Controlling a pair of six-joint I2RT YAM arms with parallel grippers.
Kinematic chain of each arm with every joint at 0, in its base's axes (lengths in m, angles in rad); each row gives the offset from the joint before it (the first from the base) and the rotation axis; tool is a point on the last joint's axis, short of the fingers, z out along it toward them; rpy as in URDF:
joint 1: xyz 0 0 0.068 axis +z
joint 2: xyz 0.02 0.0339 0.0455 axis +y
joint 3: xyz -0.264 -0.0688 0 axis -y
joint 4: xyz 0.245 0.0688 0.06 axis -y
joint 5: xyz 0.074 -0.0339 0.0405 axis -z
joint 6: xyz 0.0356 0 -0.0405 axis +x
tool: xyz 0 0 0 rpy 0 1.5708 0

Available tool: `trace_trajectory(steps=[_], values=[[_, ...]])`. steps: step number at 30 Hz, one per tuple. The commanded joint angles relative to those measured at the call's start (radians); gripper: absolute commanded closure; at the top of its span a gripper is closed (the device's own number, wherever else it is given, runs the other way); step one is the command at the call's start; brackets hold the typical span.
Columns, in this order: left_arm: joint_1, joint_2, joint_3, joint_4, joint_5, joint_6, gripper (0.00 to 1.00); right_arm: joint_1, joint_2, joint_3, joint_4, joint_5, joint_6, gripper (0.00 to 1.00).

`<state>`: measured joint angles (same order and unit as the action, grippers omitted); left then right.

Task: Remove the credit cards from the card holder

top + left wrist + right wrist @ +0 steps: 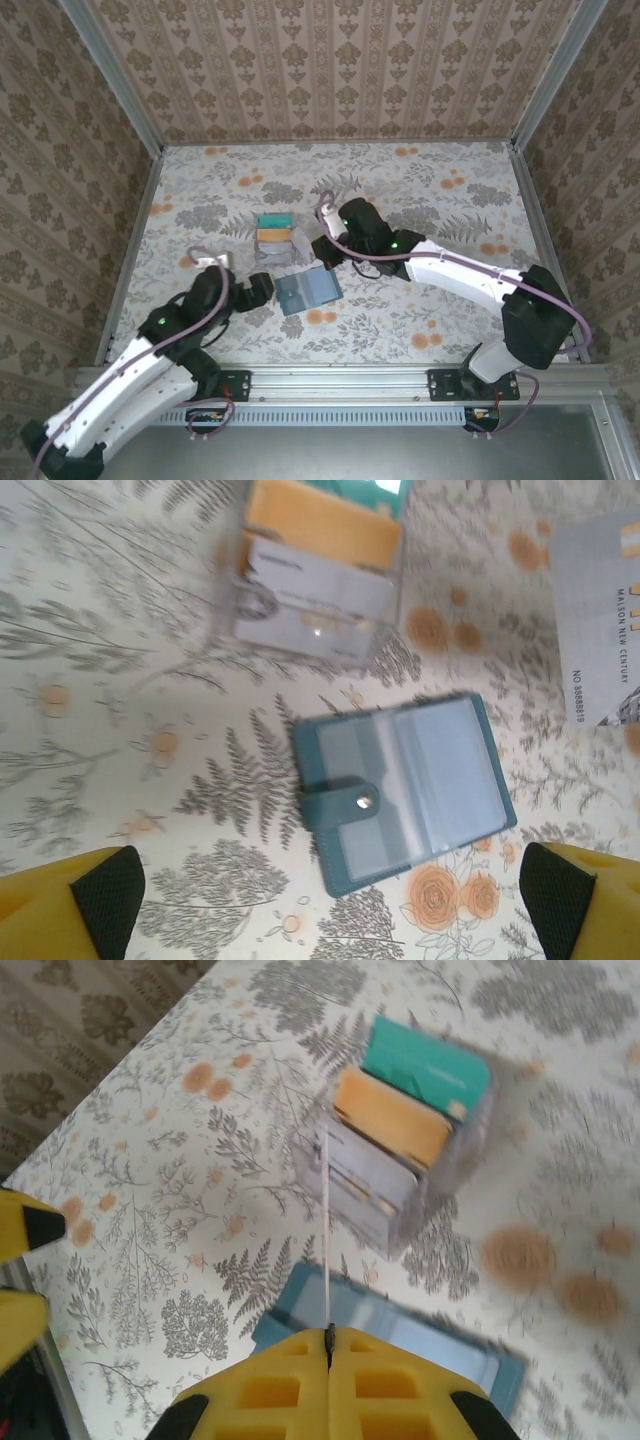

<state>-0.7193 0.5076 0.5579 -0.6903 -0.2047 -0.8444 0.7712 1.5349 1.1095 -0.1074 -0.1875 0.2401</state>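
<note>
A similar grey card is standing in the tray, in its near slot [275, 253] [364, 1188]. I should turn my right gripper across next and lower it into that slot to release the card.
The card holder [405, 790] lies open on the floral table, teal outside with clear blue-grey slots and a snap strap across it; it also shows in the top view [308, 290]. My left gripper [330, 900] hovers just left of it, jaws wide open and empty. My right gripper [328, 1335] is shut on a pale grey credit card [327, 1230], seen edge-on above the card holder [420, 1330]. That card's printed face [600, 620] shows in the left wrist view. A teal card [425, 1065], an orange card [390, 1120] and a grey card [360, 1185] stand in a small tray.
The small clear tray [275, 240] sits just behind the card holder, between the two grippers. Metal posts and patterned walls close the table at the back and sides. The left gripper's yellow fingers [25, 1230] show at the left edge of the right wrist view.
</note>
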Motion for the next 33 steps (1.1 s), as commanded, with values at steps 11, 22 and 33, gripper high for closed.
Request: trace_trajectory(steps=[11, 22, 33], values=[[0.079, -0.225, 0.014, -0.250, -0.050, -0.029, 0.00, 0.004, 0.304, 0.435, -0.299, -0.128, -0.531, 1.00], [0.081, -0.228, 0.025, -0.271, -0.071, -0.042, 0.00, 0.012, 0.511, 0.662, -0.510, -0.120, -0.754, 1.00], [0.081, -0.228, 0.014, -0.264, -0.060, -0.044, 0.00, 0.014, 0.619, 0.789, -0.559, -0.053, -0.847, 1.00]])
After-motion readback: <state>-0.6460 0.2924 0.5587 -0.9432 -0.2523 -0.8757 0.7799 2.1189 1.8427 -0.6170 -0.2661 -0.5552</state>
